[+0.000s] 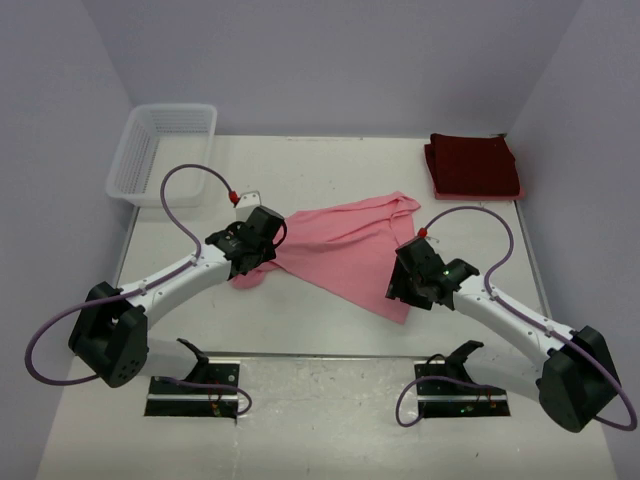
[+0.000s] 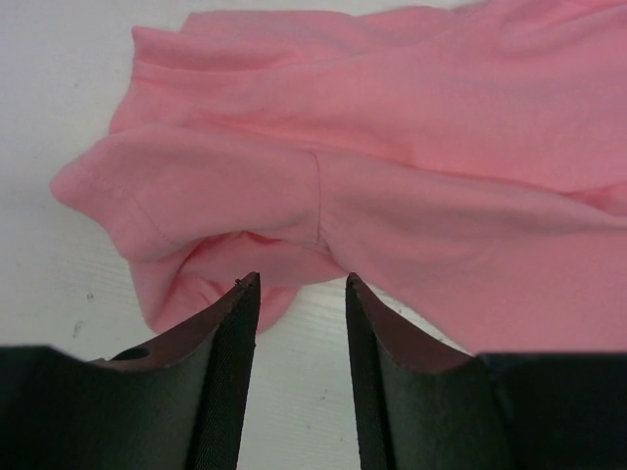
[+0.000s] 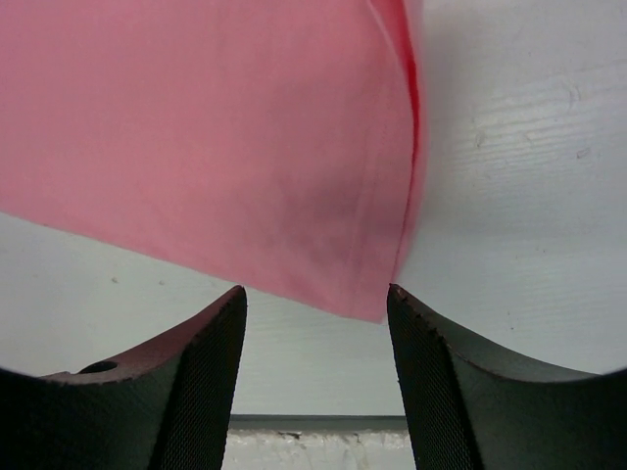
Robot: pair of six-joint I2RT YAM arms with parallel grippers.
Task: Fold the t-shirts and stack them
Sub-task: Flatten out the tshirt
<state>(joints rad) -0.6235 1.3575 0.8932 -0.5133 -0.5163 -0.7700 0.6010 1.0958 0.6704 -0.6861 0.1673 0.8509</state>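
The pink t-shirt's near corner (image 1: 397, 314) (image 3: 372, 309) is below the robot's right gripper and its point already shows between the fingers, so the right gripper will lower its open fingers onto it.
The light pink t-shirt (image 1: 345, 245) lies crumpled and partly spread in the middle of the table. The dark maroon t-shirt (image 1: 473, 165) lies folded at the far right. My left gripper (image 1: 262, 252) is at the pink shirt's left end. In the left wrist view it (image 2: 299, 284) is open, with bare table between the jaws and the bunched sleeve (image 2: 196, 196) just past the tips. My right gripper (image 1: 405, 287) is at the shirt's near right corner. In the right wrist view it (image 3: 313, 294) is open and empty, with the shirt's corner (image 3: 372, 294) just beyond the tips.
A white plastic lattice basket (image 1: 160, 150) stands at the far left corner. The table's near edge (image 3: 313, 423) runs just below the right gripper. Purple walls close in the table at the back and sides.
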